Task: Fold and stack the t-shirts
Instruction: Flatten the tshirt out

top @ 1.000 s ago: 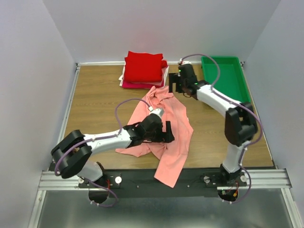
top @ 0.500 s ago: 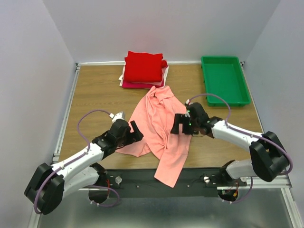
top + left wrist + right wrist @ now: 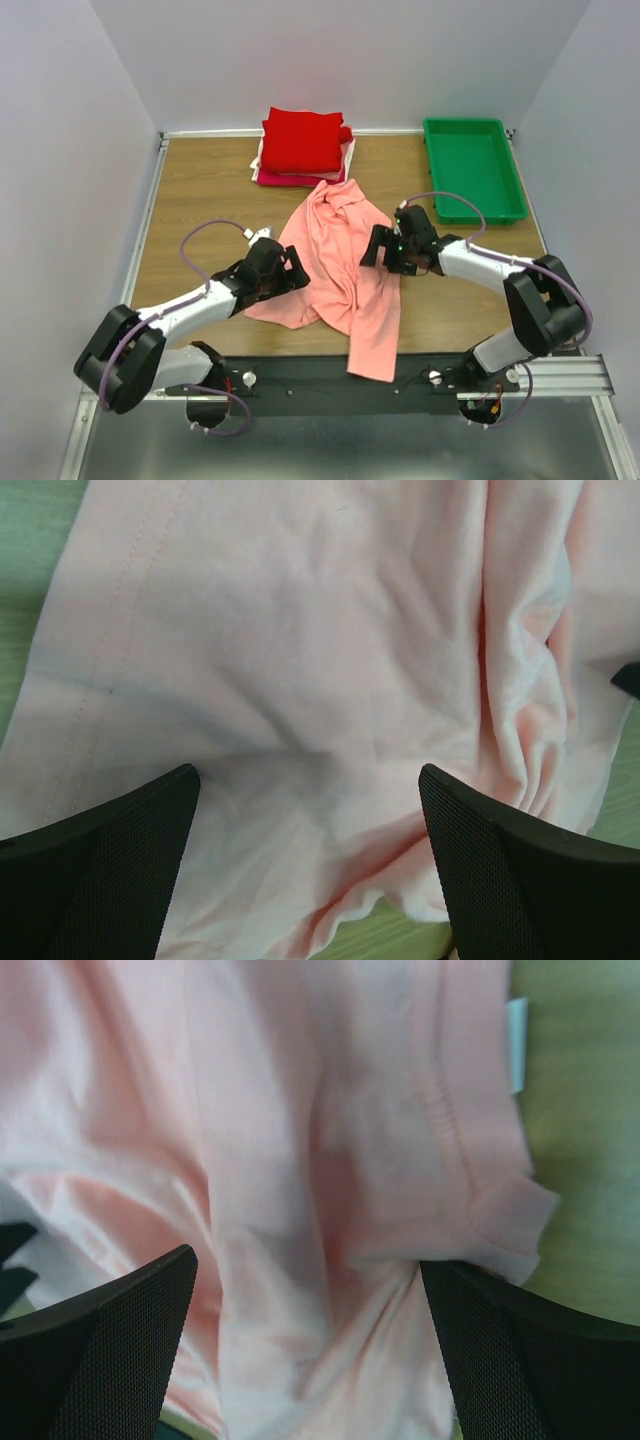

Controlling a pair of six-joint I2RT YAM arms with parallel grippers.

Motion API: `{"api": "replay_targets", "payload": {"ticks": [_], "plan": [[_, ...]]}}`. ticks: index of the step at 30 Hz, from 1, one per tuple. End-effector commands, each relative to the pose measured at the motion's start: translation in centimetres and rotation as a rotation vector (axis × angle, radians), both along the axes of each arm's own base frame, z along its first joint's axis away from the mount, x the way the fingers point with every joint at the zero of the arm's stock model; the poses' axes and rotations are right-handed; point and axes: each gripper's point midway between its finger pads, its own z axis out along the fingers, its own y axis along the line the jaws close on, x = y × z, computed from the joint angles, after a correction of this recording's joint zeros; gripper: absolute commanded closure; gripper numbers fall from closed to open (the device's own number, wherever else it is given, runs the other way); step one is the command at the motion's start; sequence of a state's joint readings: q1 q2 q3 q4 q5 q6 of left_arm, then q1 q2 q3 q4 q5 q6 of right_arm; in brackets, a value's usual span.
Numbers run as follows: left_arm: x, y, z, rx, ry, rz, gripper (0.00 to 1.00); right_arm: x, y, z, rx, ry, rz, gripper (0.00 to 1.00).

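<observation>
The left gripper next needs to go to the left in the top view onto the t-shirt's near corner, because the corner is on that side of the left gripper's fingers.
The salmon-pink t-shirt lies crumpled in the middle of the table, its lower end hanging over the near edge. My left gripper is open at the shirt's left edge; in the left wrist view the pink cloth fills the space under the spread fingers. My right gripper is open at the shirt's right edge; in the right wrist view the cloth and its hem lie between the fingers. A bright red folded shirt tops a stack with white and magenta ones at the back.
A green plastic tray stands at the back right. Bare wooden table shows left of the shirt and between the shirt and the tray. A white label sticks out at the shirt's hem in the right wrist view.
My left gripper drew back from the shirt's middle to its left edge. My right gripper came from the back near the tray down to the shirt's right edge. The shirt's hanging end shifted right.
</observation>
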State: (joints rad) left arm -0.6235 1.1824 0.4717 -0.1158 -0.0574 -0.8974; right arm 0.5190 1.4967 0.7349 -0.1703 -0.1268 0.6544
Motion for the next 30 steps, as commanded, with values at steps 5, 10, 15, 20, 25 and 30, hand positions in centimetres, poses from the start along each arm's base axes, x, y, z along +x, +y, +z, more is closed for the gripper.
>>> {"api": "replay_targets", "payload": {"ticks": [5, 10, 15, 20, 25, 30], "plan": [[4.0, 0.2, -0.2, 0.055, -0.011, 0.027, 0.02, 6.2, -5.4, -4.3, -0.168, 0.058, -0.120, 0.00], [7.5, 1.8, -0.5, 0.110, -0.010, 0.068, 0.02, 11.8, -7.7, -2.9, -0.233, -0.009, -0.191, 0.00], [8.7, 1.5, -0.7, 0.107, 0.011, 0.059, 0.02, 13.4, -7.9, -2.2, -0.263, -0.017, -0.167, 0.00], [7.8, 3.5, 1.7, 0.132, -0.037, 0.131, 0.02, 13.0, -7.5, 0.8, -0.242, -0.081, -0.103, 0.00], [6.3, 7.3, 5.2, 0.155, -0.107, 0.285, 0.02, 11.5, -6.9, 7.9, -0.160, -0.238, -0.075, 0.00], [2.9, 11.7, 3.3, 0.159, -0.021, 0.476, 0.02, 9.4, -9.5, 11.7, -0.164, -0.335, -0.232, 0.00]]}}
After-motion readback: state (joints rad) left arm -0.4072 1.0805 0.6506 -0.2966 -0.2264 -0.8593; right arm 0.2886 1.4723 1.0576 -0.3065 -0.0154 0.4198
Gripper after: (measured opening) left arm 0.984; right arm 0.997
